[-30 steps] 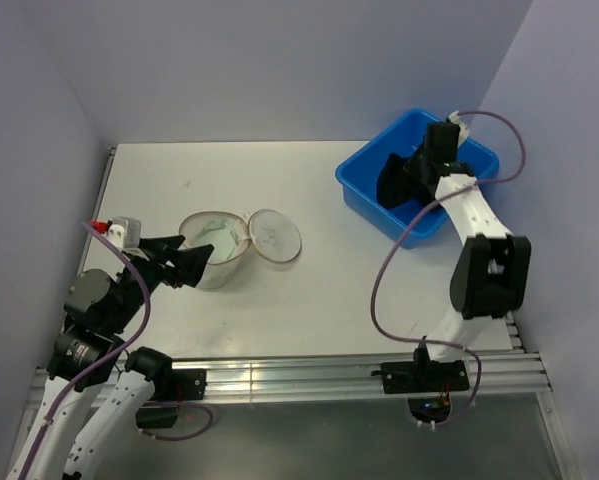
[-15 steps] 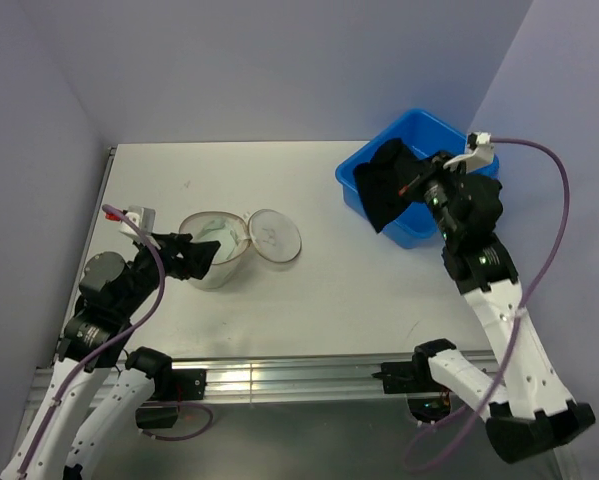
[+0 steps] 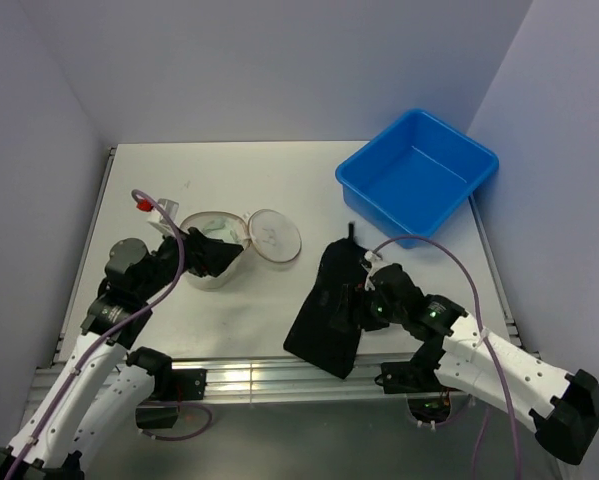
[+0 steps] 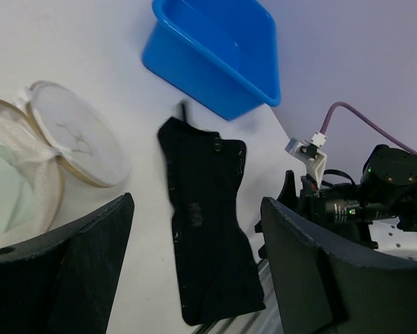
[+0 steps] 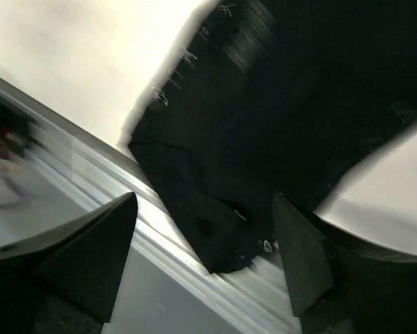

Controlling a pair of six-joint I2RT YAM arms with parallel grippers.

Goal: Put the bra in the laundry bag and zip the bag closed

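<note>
The bra's side edge near the blue bin lies outward, so my right gripper's fingers shift outward and down there next, where bare tabletop borders it.
The black bra (image 3: 324,310) lies stretched out on the table right of centre, its near end hanging over the front edge. My right gripper (image 3: 361,305) hovers low at its right side, jaws wide open; in the right wrist view the bra (image 5: 299,90) fills the space under the open right gripper (image 5: 201,205). The laundry bag (image 3: 217,235) stands open at the left, its round lid (image 3: 275,237) flipped out to the right. My left gripper (image 3: 211,258) is open at the bag's near rim. The left wrist view shows the bag (image 4: 20,181), the lid (image 4: 76,139) and the bra (image 4: 205,209).
A blue plastic bin (image 3: 419,175) sits at the back right corner with nothing in it, also seen as the bin (image 4: 215,69) in the left wrist view. The metal rail (image 3: 279,375) runs along the table's front edge under the bra's end.
The right arm swung from the blue bin to the table's front with the bra, then opened; the bra now lies on the table. The left gripper crept closer to the bag.
</note>
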